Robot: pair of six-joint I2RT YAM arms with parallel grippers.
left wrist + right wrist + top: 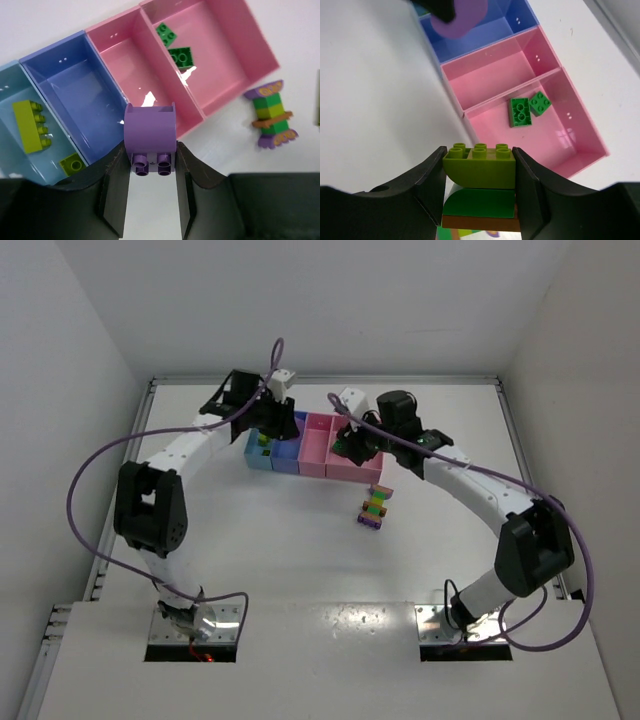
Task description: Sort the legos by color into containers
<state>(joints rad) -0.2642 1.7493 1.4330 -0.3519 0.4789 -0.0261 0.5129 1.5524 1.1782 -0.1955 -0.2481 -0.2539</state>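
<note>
The blue bin is empty, while the light blue bin holds yellow-green bricks [31, 125]. The round purple piece should go down into the blue bin next, carried by the left gripper.
My left gripper [150, 159] is shut on a round purple piece [150, 131], held above the near wall between the blue bin [75, 87] and the narrow pink bin [127, 65]. My right gripper [479, 169] is shut on a short stack [480, 176]: yellow-green brick on top, green below, an orange-brown plate underneath, held near the wider pink bin [580, 150]. That bin holds two green bricks [520, 111]. The light blue bin [10, 75] holds two yellow-green bricks [31, 125]. A multicolour strip [375, 508] lies on the table.
The four joined bins [305, 458] stand at the table's middle back, with both arms curving in over them from left and right. The strip of purple, green and orange [272, 116] lies just in front of the wider pink bin. White walls enclose the table.
</note>
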